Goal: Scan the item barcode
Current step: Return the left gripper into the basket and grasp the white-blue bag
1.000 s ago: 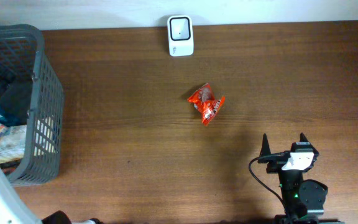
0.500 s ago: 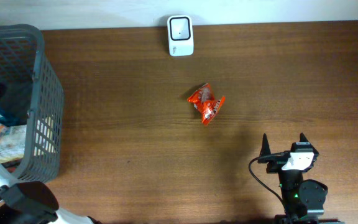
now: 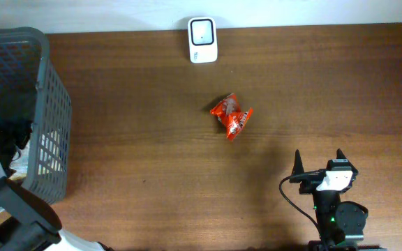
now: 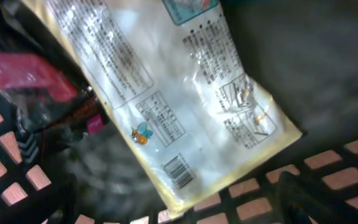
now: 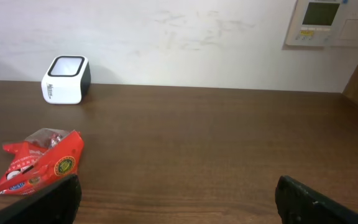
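Note:
Next, my open left gripper moves down deeper into the basket, onto the bare middle of the white packet (image 4: 180, 90), as that lies flat below the fingers.
The white barcode scanner (image 3: 202, 40) stands at the table's far edge, also visible as the scanner (image 5: 66, 79) in the right wrist view. A red snack packet (image 3: 231, 116) lies mid-table; this packet (image 5: 39, 162) is just ahead and left of my open, empty right gripper (image 5: 179, 208). My left gripper (image 4: 179, 214) is down inside the grey basket (image 3: 54, 118), open and holding nothing. Just ahead of it lies a white, yellow-edged packet (image 4: 166, 93), its printed barcode (image 4: 179, 171) facing up. The left fingers show only as dark blurs at the bottom corners.
Inside the basket, a pink package (image 4: 23, 71) and dark wrappers lie beside the white packet. The basket's mesh wall (image 4: 241, 199) runs along the bottom of the left wrist view. My left arm (image 3: 16, 209) crosses the table's front-left corner. A wall panel (image 5: 328, 22) hangs at the far right.
My left arm, already over the basket, has lowered its gripper down into it. The right arm, the red packet and the scanner have stayed still.

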Available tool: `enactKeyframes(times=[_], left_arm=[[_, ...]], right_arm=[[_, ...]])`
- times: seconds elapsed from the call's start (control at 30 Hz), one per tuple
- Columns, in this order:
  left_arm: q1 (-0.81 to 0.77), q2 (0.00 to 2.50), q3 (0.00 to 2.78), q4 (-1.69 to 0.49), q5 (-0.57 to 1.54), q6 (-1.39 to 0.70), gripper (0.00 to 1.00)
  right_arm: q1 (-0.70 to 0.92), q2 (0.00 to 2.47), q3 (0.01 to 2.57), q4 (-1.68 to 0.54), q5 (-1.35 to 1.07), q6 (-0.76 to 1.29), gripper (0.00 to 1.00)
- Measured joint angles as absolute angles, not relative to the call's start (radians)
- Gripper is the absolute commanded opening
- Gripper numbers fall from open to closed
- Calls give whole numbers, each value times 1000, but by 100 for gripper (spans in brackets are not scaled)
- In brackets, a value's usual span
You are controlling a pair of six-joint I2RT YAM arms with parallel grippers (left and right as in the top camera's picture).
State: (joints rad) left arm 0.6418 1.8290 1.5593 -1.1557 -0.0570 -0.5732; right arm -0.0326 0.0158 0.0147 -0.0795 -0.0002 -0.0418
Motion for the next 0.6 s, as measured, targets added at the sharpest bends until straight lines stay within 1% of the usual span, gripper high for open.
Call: enactKeyframes(times=[0.2, 0.37, 0.47, 0.5, 0.57, 0.6], left_arm=[[642, 1829, 1420, -1029, -55, -573, 99], [642, 1829, 1285, -872, -52, -574, 99], [642, 1829, 1229, -796, -52, -611, 98], [642, 1829, 1219, -773, -52, -619, 94], [642, 1829, 1192, -698, -49, -635, 63], [642, 1829, 1187, -690, -48, -639, 50]], right_arm=[[-33, 16, 14, -79, 0, -42, 98], [-33, 16, 15, -80, 0, -42, 98], [-33, 16, 14, -80, 0, -42, 98], [-33, 16, 14, -79, 0, -42, 98], [-33, 16, 14, -80, 0, -42, 98], [-33, 16, 14, -80, 0, -42, 98]])
